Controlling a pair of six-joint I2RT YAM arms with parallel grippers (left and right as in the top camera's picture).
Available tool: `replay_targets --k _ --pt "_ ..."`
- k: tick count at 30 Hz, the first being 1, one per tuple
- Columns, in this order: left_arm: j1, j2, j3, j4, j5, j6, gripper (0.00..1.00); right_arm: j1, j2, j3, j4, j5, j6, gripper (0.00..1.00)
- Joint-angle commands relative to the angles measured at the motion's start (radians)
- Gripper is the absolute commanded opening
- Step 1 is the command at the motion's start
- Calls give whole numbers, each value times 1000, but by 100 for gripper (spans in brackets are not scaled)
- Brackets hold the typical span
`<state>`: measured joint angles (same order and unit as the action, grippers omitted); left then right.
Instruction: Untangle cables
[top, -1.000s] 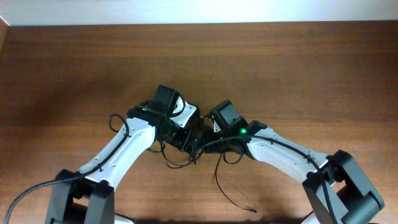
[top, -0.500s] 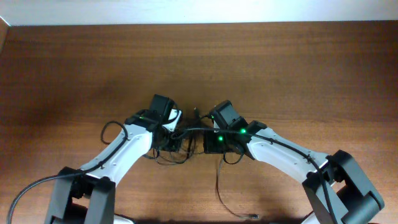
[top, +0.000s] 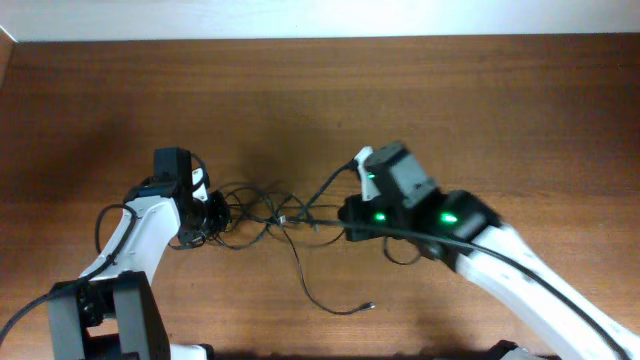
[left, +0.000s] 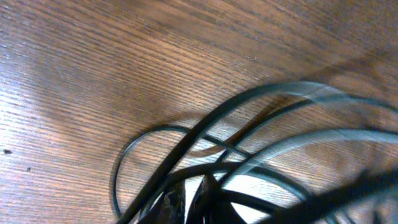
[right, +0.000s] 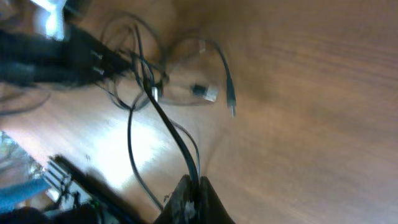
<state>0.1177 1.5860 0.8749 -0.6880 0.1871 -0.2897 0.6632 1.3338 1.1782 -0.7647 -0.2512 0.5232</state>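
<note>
The right gripper pulls up and away from the knot (right: 149, 84) next, toward the right in the overhead view, before release, since the piece of cable still runs into the loops.
The thin black cables (top: 265, 212) lie as a loose tangle of loops on the wooden table, stretched between my two grippers. My left gripper (top: 210, 216) is at the tangle's left end. In the left wrist view its fingertips (left: 202, 191) are closed together among blurred cable strands (left: 186, 146). My right gripper (top: 346, 214) is shut on one strand at the right end. That strand (right: 168, 127) runs straight out from its tips (right: 193, 186) to the knot (right: 149, 84). One cable end with a small plug (top: 370, 307) trails toward the front edge.
The wooden table (top: 500, 110) extends behind and to both sides. Small plug connectors (right: 205, 92) lie beside the knot in the right wrist view, where the left arm (right: 56, 53) also shows at the upper left.
The two arms have moved apart, left one leftward and right one upward, drawing the bunched cables out into a longer spread. The left gripper went from open to closed on the strands.
</note>
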Motion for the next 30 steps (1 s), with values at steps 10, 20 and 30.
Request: replay_targets --k 10,20,30 --pt "16 3 -6 6 -34 -20 72 -3 -498 118 68 177 -105 4" --pt "16 3 -6 7 -34 -19 68 -3 -597 118 -14 465 -157 4" --pt "16 3 -6 7 -34 -5 88 -3 -586 116 -250 556 -149 4"
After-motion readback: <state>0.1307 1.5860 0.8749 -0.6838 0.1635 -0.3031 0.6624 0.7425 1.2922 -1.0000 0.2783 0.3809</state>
